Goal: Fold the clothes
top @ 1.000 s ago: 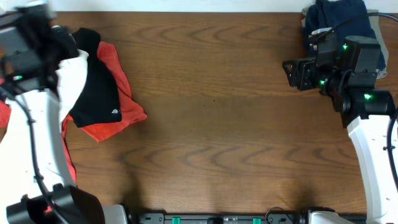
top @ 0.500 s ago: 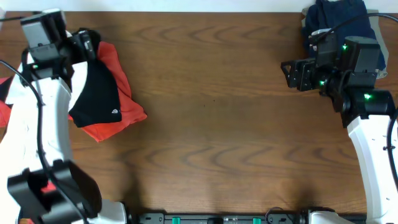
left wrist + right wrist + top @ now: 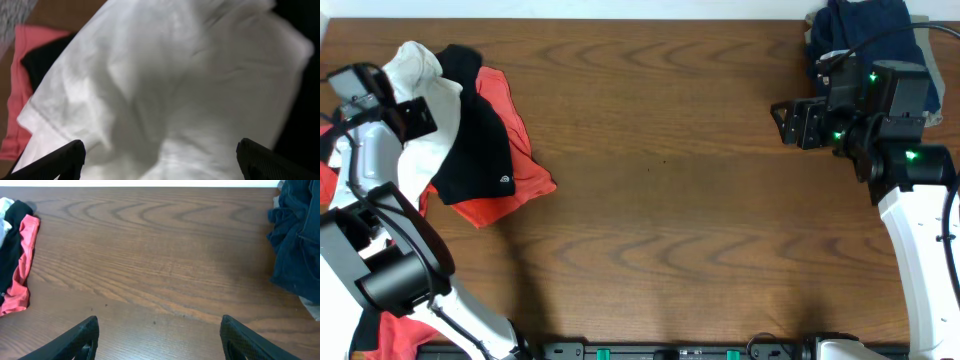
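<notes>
My left gripper moves down next, then draws slightly back onto a raised fold of the white garment, since that garment lies on top of the pile.
A pile of clothes lies at the table's left: a white garment (image 3: 418, 68), a black one (image 3: 472, 135) and an orange-red one (image 3: 512, 160). My left gripper (image 3: 420, 118) hovers over the white garment (image 3: 165, 85) with its jaws wide apart and nothing between them; its view shows the orange-red cloth (image 3: 20, 80) at the left. A dark blue heap of clothes (image 3: 860, 30) sits at the back right corner. My right gripper (image 3: 782, 120) stands open above bare wood, the blue heap (image 3: 300, 245) to its right.
The wooden table (image 3: 670, 200) stretches between the two piles. More red cloth (image 3: 328, 185) hangs off the left edge beside the left arm. A grey item (image 3: 926, 40) lies under the blue heap.
My left gripper has opened and moved over the white garment, which already lay on the pile. The left arm has drawn back to the left. The right gripper stayed open.
</notes>
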Controlling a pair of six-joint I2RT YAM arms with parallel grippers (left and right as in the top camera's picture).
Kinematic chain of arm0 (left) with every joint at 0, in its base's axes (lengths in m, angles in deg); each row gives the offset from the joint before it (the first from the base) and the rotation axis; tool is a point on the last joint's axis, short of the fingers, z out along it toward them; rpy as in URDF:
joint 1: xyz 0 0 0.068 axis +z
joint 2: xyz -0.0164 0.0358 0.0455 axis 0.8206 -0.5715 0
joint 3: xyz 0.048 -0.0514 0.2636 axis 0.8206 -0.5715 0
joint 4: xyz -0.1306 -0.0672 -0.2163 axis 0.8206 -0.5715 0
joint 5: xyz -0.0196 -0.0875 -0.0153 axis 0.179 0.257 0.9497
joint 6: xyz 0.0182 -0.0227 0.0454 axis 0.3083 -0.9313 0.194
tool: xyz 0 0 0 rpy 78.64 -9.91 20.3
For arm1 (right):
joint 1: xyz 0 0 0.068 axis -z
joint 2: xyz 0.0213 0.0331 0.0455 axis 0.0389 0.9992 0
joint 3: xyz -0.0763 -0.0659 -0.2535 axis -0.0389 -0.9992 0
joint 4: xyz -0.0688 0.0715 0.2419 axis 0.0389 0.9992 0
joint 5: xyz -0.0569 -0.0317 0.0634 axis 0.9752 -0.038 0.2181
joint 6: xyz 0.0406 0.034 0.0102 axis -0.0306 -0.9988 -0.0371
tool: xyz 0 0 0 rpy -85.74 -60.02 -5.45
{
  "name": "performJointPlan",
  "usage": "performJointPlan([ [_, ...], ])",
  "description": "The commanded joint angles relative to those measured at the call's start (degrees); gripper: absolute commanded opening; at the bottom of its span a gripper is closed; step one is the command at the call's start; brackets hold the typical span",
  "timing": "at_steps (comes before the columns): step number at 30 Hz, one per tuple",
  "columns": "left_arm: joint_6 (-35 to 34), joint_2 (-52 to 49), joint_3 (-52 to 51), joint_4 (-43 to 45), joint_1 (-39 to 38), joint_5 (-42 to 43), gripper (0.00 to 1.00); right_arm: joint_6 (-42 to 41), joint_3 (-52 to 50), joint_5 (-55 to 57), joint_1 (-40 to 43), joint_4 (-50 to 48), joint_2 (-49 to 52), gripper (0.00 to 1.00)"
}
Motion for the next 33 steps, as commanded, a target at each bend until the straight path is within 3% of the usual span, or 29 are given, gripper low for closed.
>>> performJointPlan([
  [1,1.1,-1.1,1.0,-0.2,2.3,-0.9,0.98,-1.1,0.7,-0.4,0.5,0.3,0.1,0.75],
  [11,1.0,-3.0,0.8,-1.6,4.5,1.3,1.00,-1.0,0.7,-0.4,0.5,0.3,0.1,0.75],
  [16,0.9,-3.0,0.1,-2.4,4.5,2.6,0.87,-1.1,0.7,-0.4,0.5,0.6,0.1,0.75],
  [28,1.0,-5.8,-1.1,-1.5,5.8,2.6,0.84,-1.0,0.7,-0.4,0.5,0.9,0.1,0.75],
  [30,0.9,-6.3,-1.1,-1.0,5.8,2.6,0.80,-1.0,0.7,-0.4,0.5,1.0,0.1,0.75],
  [33,0.3,-6.1,-1.0,-0.3,5.8,2.6,0.54,-1.0,0.7,-0.4,0.5,1.1,0.1,0.75],
])
